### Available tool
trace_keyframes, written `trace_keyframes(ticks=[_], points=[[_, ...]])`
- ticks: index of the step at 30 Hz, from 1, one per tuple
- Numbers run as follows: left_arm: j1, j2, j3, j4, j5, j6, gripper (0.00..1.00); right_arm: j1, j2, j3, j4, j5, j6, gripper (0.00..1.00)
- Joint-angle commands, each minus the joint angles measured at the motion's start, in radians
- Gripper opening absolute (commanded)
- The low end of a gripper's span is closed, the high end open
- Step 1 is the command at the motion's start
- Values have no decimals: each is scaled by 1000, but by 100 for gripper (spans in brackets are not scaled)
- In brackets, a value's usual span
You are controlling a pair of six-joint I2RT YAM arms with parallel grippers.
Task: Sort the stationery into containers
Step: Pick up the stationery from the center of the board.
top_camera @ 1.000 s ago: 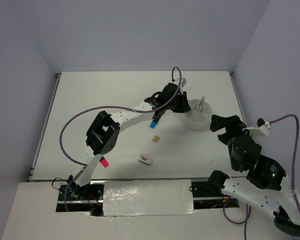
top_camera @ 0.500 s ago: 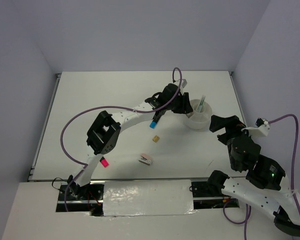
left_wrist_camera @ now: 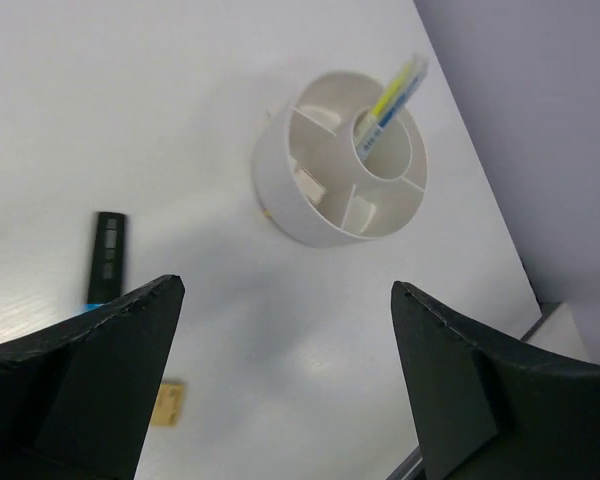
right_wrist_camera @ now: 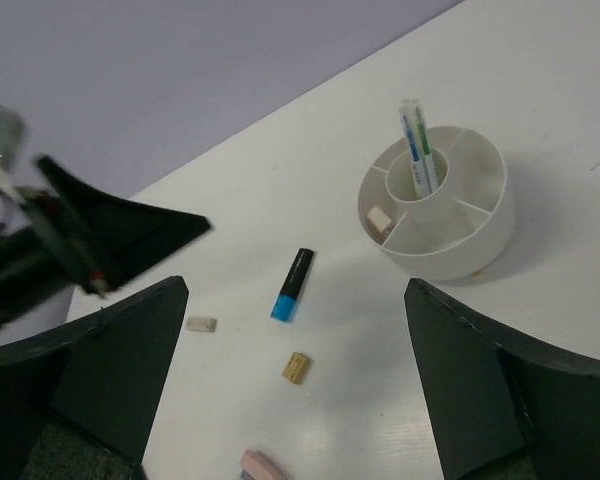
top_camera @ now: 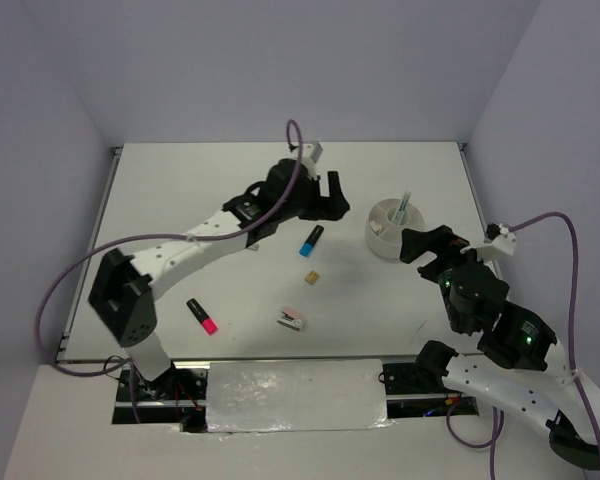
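Observation:
Next, my right gripper moves to its left in the top view and lowers open fingers around the tan eraser (top_camera: pixel 311 277) (right_wrist_camera: pixel 296 367), which lies loose below the gripper.
The round white tub (top_camera: pixel 388 230) (left_wrist_camera: pixel 320 205) (right_wrist_camera: pixel 450 240) stands at the right with two thin pens (right_wrist_camera: pixel 417 150) (left_wrist_camera: pixel 395 95) upright in its centre cup and a whitish eraser (right_wrist_camera: pixel 379 218) in one compartment. On the table lie a blue-ended black marker (top_camera: pixel 311 240) (right_wrist_camera: pixel 293 285) (left_wrist_camera: pixel 105 260), a tan eraser (top_camera: pixel 311 277) (right_wrist_camera: pixel 296 367) (left_wrist_camera: pixel 165 402), a whitish eraser (right_wrist_camera: pixel 200 324), a pinkish clip (top_camera: pixel 292 318) and a pink-ended highlighter (top_camera: pixel 202 315). My left gripper (top_camera: pixel 335 195) (left_wrist_camera: pixel 287 290) hangs open and empty left of the tub. My right gripper (top_camera: pixel 415 248) (right_wrist_camera: pixel 296 288) is open and empty, just near of the tub.
The white table ends at a rail along its left edge (top_camera: pixel 88 250) and at grey walls behind and to the right. The left arm (top_camera: pixel 180 250) stretches across the table's left half. A purple cable (top_camera: pixel 550 225) loops off the right arm.
The left gripper opened at the tub and drew back to the left, its arm swinging left with it. The pink-ended highlighter now lies uncovered. The right gripper edged toward the tub.

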Motion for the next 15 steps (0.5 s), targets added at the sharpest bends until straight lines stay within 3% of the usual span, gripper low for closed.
trace_keyframes(ticks=[1,6,9,12,15], points=[[56,-171,-80,-25,-105,57,98,-7,99,0,97,-87,-102,97],[104,-413,-198,-268,-247,98,98,-10,366,55,159,-342,-344,97],[98,-558,-249,-445,-435,83,99,-28,533,63,227,-591,-510,100],[90,-693,-258,-579,-366,58,99,-57,720,93,246,-695,-508,100],[90,-828,-266,-686,-382,103,99,-85,923,193,191,-631,-345,100]])
